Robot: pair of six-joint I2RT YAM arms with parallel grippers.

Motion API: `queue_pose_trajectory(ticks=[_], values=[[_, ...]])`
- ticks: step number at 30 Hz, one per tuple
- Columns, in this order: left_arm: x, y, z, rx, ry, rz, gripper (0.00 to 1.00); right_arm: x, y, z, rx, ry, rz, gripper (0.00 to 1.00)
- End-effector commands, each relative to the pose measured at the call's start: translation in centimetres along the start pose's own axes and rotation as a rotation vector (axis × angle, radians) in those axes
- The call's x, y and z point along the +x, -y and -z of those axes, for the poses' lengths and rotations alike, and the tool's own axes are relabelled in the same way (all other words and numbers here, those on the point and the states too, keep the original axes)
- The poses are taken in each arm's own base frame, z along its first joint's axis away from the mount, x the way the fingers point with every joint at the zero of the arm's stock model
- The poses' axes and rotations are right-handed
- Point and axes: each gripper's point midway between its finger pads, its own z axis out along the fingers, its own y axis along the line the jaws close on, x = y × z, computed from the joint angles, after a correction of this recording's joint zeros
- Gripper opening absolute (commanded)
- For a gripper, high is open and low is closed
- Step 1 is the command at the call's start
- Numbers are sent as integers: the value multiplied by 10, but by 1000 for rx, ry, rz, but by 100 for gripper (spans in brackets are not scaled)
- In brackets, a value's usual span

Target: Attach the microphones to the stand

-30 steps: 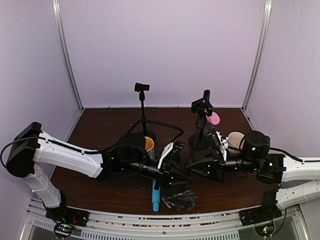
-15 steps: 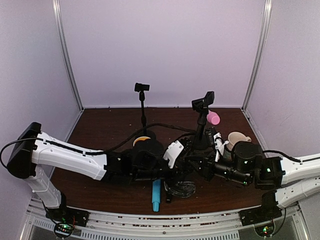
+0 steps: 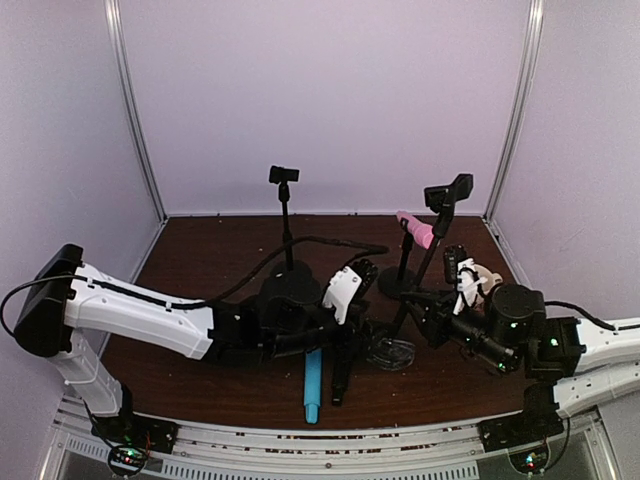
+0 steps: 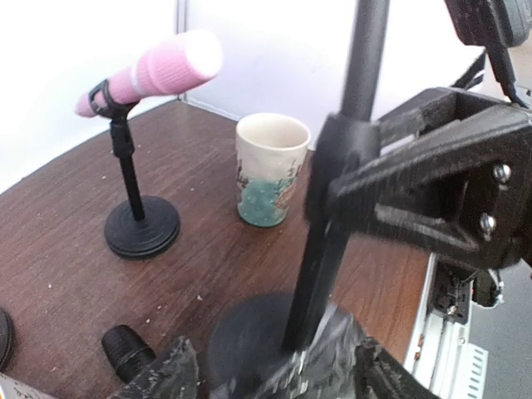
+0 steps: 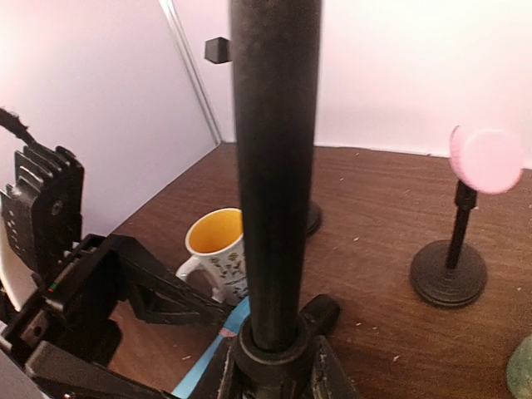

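Observation:
The stand leans. My right gripper will next lower the pole and turn it upright until the round base rests on the tabletop beside the black microphone (image 3: 340, 375), then let go.
My right gripper (image 5: 274, 366) (image 3: 425, 305) is shut on the lower pole of a black stand (image 5: 274, 166) (image 3: 432, 255), which leans with its empty clip (image 3: 450, 190) up to the right. My left gripper (image 4: 274, 382) (image 3: 362, 325) is open, its fingers either side of that stand's round base (image 4: 262, 332) (image 3: 390, 352). The pink microphone (image 4: 150, 75) (image 3: 416, 230) sits clipped on a second stand (image 4: 141, 224). On the table near me lie the light blue microphone (image 3: 313, 385) (image 5: 204, 370) and the black microphone (image 3: 340, 375) (image 4: 129, 353).
A third stand (image 3: 285, 205) with an empty clip rises behind the left arm. A yellow-lined mug (image 5: 218, 249) stands by the left gripper, and a pale cup (image 4: 266, 170) (image 3: 472, 275) near the right wrist. Booth walls close in both sides and the back.
My left gripper has opened off the stand's base. The right gripper has carried the stand rightward and tilted its top to the right, baring the pink microphone behind.

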Motion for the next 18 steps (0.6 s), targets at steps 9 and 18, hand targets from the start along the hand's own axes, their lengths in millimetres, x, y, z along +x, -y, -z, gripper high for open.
queue_pose_trajectory(ticks=[9,18], values=[[17,-32,42,-104,0,21,69,-4,50,16,163,229,56,0],[23,-48,58,-199,-74,23,69,17,44,-10,191,203,189,0]])
